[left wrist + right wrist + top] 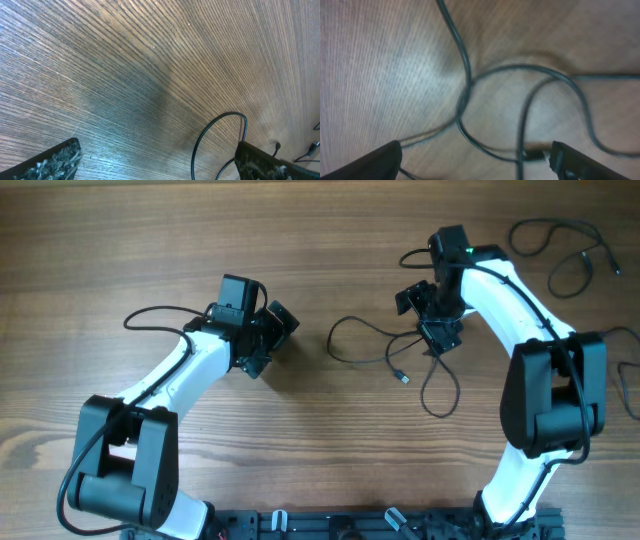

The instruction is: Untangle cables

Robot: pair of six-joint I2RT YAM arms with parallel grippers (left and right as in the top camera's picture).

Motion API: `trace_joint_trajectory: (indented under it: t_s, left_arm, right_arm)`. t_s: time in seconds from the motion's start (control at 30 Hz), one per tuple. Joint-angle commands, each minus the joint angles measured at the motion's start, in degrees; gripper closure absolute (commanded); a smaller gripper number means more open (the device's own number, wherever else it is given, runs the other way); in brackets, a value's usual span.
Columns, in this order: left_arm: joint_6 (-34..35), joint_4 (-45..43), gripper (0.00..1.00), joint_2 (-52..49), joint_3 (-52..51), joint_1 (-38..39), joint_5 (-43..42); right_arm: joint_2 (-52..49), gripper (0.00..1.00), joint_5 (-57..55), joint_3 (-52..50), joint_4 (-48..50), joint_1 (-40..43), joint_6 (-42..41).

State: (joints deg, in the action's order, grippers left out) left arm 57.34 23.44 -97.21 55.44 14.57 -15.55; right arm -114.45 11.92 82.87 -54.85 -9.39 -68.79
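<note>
My right gripper lowers onto the black cables' crossing next and brings the fingers together around the cables, since the cables cross beneath my open fingers.
Thin black cables (385, 345) lie loosely looped on the wooden table in the middle right, with a small plug (402, 377) at one end. My right gripper (428, 315) hovers over their crossing, jaws wide open; its wrist view shows the crossed strands (470, 85) between the fingertips (475, 160) with nothing gripped. My left gripper (272, 338) is open and empty to the left of the cables. In its wrist view a cable loop (210, 135) lies near the right finger, by its fingertips (160, 162).
Another loose bunch of black cables (565, 250) lies at the far right top. Thicker robot arm cables run along both arms (160, 315). The arm bases stand at the front edge of the wooden table (100, 240).
</note>
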Motion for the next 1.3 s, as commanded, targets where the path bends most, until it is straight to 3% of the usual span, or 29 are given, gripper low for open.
trace_joint_trajectory:
  t_s: [0.0,0.13,0.27,0.43,0.47,0.53,0.6,0.63,0.7,0.97,1.13,1.27]
  left_arm:
    - [0.48,0.0,0.0,0.98,0.07,-0.07,0.2]
    - [0.5,0.0,0.0,0.98,0.09,-0.07,0.17]
    - [0.48,0.0,0.0,0.98,0.07,-0.07,0.2]
    - [0.5,0.02,0.0,0.98,0.07,-0.07,0.17]
    - [0.48,0.0,0.0,0.98,0.07,-0.07,0.17]
    - [0.48,0.0,0.0,0.98,0.09,-0.07,0.17]
    - [0.48,0.0,0.0,0.98,0.09,-0.07,0.2]
    - [0.48,0.0,0.0,0.98,0.09,-0.07,0.17]
    - [0.48,0.0,0.0,0.98,0.07,-0.07,0.2]
    - [0.48,0.02,0.0,0.98,0.09,-0.07,0.2]
    - [0.5,0.0,0.0,0.98,0.07,-0.07,0.17]
    - [0.48,0.0,0.0,0.98,0.09,-0.07,0.2]
  right_arm:
    - [-0.72,0.08,-1.46,-1.7,3.93,-0.09,-1.95]
    - [-1.49,0.11,-8.87,-2.01,2.82,-0.37,-6.86]
    - [-3.67,0.26,-9.35,-2.01,1.46,-0.68,-9.2]
    - [-7.15,0.31,-9.62,-2.01,1.79,-2.16,-9.38]
    - [-7.76,0.39,-9.9,-2.01,1.88,-2.47,-9.33]
    - [-9.77,0.95,-12.39,-2.01,2.03,-2.84,-9.33]
    - [-10.1,0.96,-12.46,-1.99,2.4,-2.8,-7.58]
    - [-9.99,0.96,-12.04,-1.75,2.82,-2.56,-4.39]
    - [-8.63,0.96,-11.96,3.54,2.16,-0.96,12.26]
    - [-0.72,0.96,-12.57,24.59,1.11,2.62,56.48]
    - [-0.52,0.96,-12.59,25.22,8.72,2.69,93.46]
    - [-1.99,0.96,-12.57,22.51,13.09,2.8,114.46]
